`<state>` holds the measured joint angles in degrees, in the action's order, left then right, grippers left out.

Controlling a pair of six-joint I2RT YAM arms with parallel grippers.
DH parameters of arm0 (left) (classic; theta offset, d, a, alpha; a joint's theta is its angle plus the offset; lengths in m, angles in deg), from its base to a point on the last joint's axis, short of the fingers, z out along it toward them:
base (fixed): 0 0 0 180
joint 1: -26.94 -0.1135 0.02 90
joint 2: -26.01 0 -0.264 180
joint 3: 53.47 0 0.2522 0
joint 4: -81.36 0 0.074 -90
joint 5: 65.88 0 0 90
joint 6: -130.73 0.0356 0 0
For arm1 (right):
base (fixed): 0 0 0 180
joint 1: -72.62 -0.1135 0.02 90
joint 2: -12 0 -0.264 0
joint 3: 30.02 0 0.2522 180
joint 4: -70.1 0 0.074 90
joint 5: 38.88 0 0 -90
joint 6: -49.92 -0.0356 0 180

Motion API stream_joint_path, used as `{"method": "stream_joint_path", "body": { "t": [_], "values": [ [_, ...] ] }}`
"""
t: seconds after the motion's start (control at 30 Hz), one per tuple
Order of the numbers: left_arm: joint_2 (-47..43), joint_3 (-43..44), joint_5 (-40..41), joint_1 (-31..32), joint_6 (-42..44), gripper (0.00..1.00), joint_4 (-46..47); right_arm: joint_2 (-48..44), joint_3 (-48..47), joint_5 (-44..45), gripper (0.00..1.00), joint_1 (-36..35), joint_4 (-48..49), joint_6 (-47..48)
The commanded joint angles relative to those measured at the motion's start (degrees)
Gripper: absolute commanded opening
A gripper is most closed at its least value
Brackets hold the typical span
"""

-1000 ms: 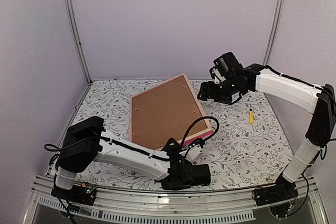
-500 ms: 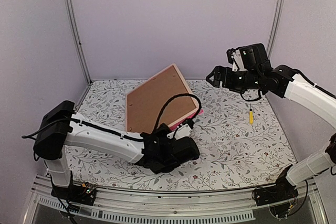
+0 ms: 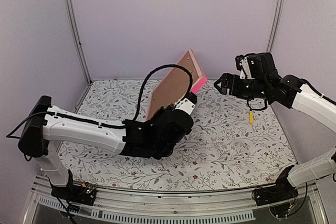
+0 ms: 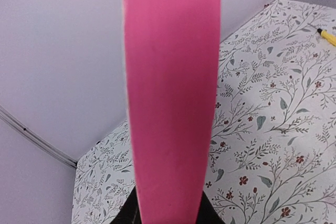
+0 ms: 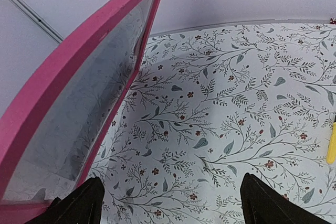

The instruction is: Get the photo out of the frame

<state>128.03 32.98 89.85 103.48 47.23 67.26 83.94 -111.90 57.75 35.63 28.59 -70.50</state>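
Observation:
The left gripper turns down and to the left in the top view next, lays the steeply tilted frame on the open tablecloth, then releases it.
The frame (image 3: pixel 197 84) stands steeply tilted above the table, its near corner gripped by my left gripper (image 3: pixel 188 102). The plain brown backing board (image 3: pixel 170 90) fills its back and faces the camera in the top view. In the left wrist view the pink edge (image 4: pixel 170 93) runs up from between the shut jaws of my left gripper (image 4: pixel 168 216). In the right wrist view the pink border (image 5: pixel 63 61) frames a dim grey glazed front (image 5: pixel 79 124); the photo cannot be made out behind it. My right gripper (image 3: pixel 219 84) (image 5: pixel 170 203) is open and empty, just right of the frame.
A small yellow tool (image 3: pixel 251 116) lies on the floral tablecloth (image 3: pixel 226 145) at the right; it also shows in the left wrist view (image 4: pixel 328 36) and the right wrist view (image 5: pixel 332 148). Lilac walls and metal posts (image 3: pixel 73 24) enclose the back and sides.
My left arm has raised the frame from slightly tilted to steeply tilted. My right gripper has pulled back to the right, away from the frame's far corner.

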Motion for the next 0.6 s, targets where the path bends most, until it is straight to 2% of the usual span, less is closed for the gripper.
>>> {"method": "stream_joint_path", "body": {
  "t": [0.0, 0.3, 0.57],
  "values": [
    [-5.3, -0.1, 0.2, -0.4, -9.0, 0.00, 8.6, -2.9, 2.3, 2.5, 0.93, 0.2, 2.9, -0.8],
    [-16.3, -6.5, -7.4, -5.1, -38.8, 0.00, -3.5, -4.5, 9.7, 0.6, 0.94, 0.2, 9.6, -3.8],
    [-33.9, -22.9, -24.6, -14.1, -67.2, 0.00, -5.5, -1.3, 16.9, -5.8, 0.94, 0.2, 18.9, -8.1]
  ]
}}
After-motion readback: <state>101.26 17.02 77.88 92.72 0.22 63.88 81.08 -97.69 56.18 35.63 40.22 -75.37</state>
